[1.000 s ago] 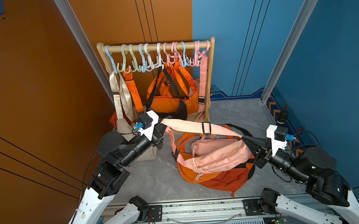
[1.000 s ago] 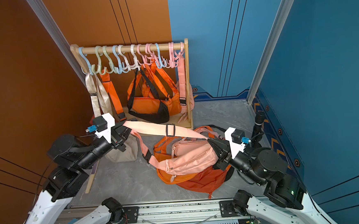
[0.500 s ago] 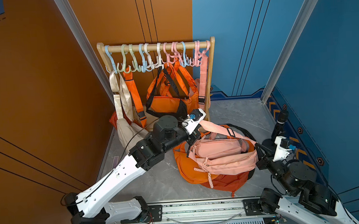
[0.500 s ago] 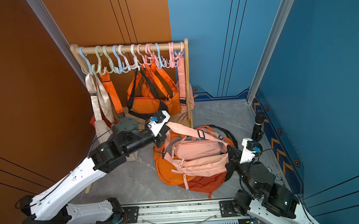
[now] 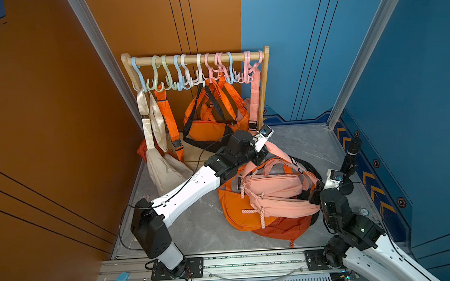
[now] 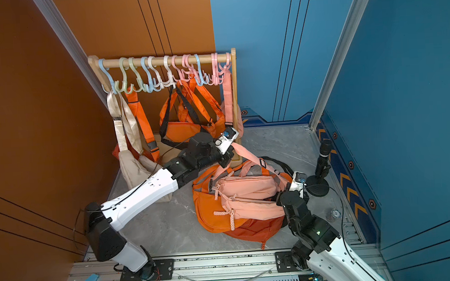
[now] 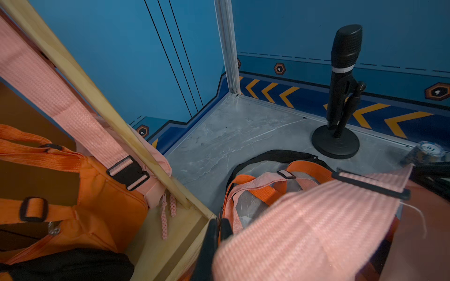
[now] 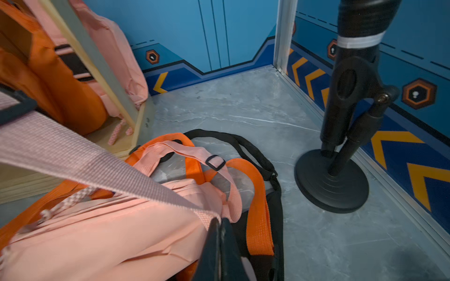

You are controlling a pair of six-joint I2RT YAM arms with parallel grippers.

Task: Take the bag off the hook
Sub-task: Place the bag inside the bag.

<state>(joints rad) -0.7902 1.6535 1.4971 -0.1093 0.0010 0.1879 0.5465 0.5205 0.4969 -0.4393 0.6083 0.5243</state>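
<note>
The pink bag's end (image 5: 305, 204) (image 8: 193, 229) by the microphone stand is below my right gripper. My right gripper should next tip, lower onto that spot and let go of the strap's end.
The pink bag (image 5: 272, 189) (image 6: 248, 190) (image 8: 109, 231) is off the hooks (image 5: 196, 76) (image 6: 166, 77) and lies on a pile of orange bags (image 5: 239, 215) on the floor. Its long pink strap (image 7: 304, 226) (image 8: 73, 150) runs up from the bag to my left gripper (image 5: 264, 153) (image 6: 229, 157) (image 7: 218, 222). That gripper is shut on the strap beside the rack's right foot. My right gripper (image 5: 311, 194) (image 6: 278, 196) (image 8: 220, 222) is shut on the strap's end at the bag's right side.
The wooden rack (image 5: 265, 90) (image 7: 97, 102) at the back still holds a beige bag (image 5: 164, 171), orange bags (image 5: 212, 128) and another pink bag's strap (image 5: 255, 99). A black microphone stand (image 5: 352, 154) (image 7: 341, 97) (image 8: 341, 121) rises by the right wall. A small, thick round thing (image 5: 364, 212) lies nearby.
My left arm swung from the left side over to the rack's right foot, taking the strap with it. The pink bag sank onto the orange pile. My right gripper stayed at the pink bag's right side.
</note>
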